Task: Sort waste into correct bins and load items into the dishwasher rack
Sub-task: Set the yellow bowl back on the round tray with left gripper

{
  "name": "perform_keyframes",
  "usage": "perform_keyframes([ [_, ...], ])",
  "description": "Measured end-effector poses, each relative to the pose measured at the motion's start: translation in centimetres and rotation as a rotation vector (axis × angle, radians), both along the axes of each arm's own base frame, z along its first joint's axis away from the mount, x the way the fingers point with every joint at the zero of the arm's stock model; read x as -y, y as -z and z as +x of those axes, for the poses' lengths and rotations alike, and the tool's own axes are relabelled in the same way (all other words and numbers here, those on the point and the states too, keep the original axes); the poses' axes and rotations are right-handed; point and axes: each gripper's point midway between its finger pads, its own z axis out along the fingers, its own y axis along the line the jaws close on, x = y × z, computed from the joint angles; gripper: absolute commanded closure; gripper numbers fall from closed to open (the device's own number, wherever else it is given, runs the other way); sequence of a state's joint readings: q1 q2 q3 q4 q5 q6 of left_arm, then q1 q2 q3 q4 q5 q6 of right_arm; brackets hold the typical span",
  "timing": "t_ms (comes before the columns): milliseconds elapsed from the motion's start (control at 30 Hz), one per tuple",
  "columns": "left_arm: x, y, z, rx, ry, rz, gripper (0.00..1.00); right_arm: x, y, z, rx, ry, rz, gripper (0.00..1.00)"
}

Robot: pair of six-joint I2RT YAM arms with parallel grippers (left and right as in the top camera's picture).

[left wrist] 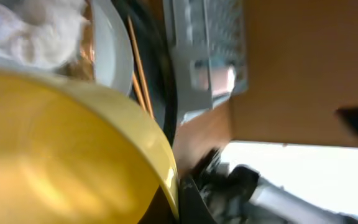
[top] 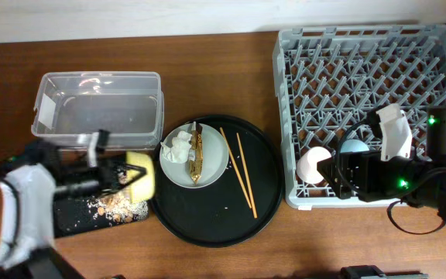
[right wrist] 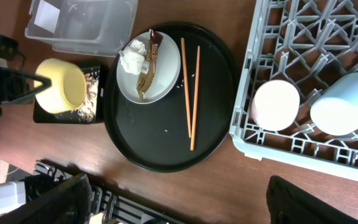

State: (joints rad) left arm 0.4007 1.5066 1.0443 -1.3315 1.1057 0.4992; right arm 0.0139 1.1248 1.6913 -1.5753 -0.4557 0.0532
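Note:
My left gripper will swing to the round tray's bare near part, turn the yellow bowl (top: pixel 143 175) upright and release it there next.
My left gripper (top: pixel 128 177) is shut on the yellow bowl (top: pixel 143 175), holding it tipped on its side over the flat black tray (top: pixel 76 217), where brown food scraps (top: pixel 113 204) lie. The bowl fills the lower left of the left wrist view (left wrist: pixel 61 149). The grey-white plate (top: pixel 215 164) on the round black tray holds a crumpled napkin (top: pixel 176 147) and a gold-brown wrapper (top: pixel 196 155). Two chopsticks (top: pixel 242 174) lie beside it. The pink cup (top: pixel 312 165) and blue cup (top: pixel 353 145) lie in the dishwasher rack (top: pixel 370 54). My right gripper (right wrist: pixel 179 205) is open and empty above the rack's front.
The clear plastic box (top: pixel 99 108) with a white label stands behind the flat tray, empty. The large round black tray (top: pixel 215 213) sits mid-table between the bins and the rack. The right arm hangs over the rack's near right corner.

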Motion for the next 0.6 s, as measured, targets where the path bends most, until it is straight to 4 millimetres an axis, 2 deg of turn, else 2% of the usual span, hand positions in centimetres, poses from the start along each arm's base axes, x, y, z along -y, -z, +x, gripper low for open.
perform_keyframes([
  [167, 6.1, 0.8, -2.0, 0.019, 0.157, 0.417, 1.00, 0.0, 0.0, 0.0, -0.001, 0.000, 0.000, 0.09],
  [300, 13.0, 3.7, -5.0, 0.066, 0.250, 0.750, 0.98, 0.0, 0.1, -0.1, -0.008, -0.001, 0.001, 0.09],
  [333, 14.6, 5.1, -5.9, 0.092, 0.262, 0.825, 0.92, 0.0, 0.1, -0.1, -0.007, -0.002, 0.002, 0.09],
  [433, 16.8, 9.1, -6.6, 0.123, 0.249, 1.002, 0.71, -0.1, 0.1, -0.2, -0.008, -0.002, 0.002, 0.09],
  [467, 17.3, 10.5, -6.6, 0.126, 0.252, 1.047, 0.59, -0.1, 0.1, -0.2, -0.008, -0.002, 0.002, 0.09],
  [533, 16.9, 12.0, -6.5, 0.103, 0.231, 1.109, 0.21, -0.1, 0.1, -0.2, -0.008, -0.002, 0.002, 0.09],
  [600, 16.1, 11.8, -6.5, 0.092, 0.216, 1.149, 0.08, -0.1, 0.1, -0.2, -0.009, -0.002, 0.002, 0.09],
])
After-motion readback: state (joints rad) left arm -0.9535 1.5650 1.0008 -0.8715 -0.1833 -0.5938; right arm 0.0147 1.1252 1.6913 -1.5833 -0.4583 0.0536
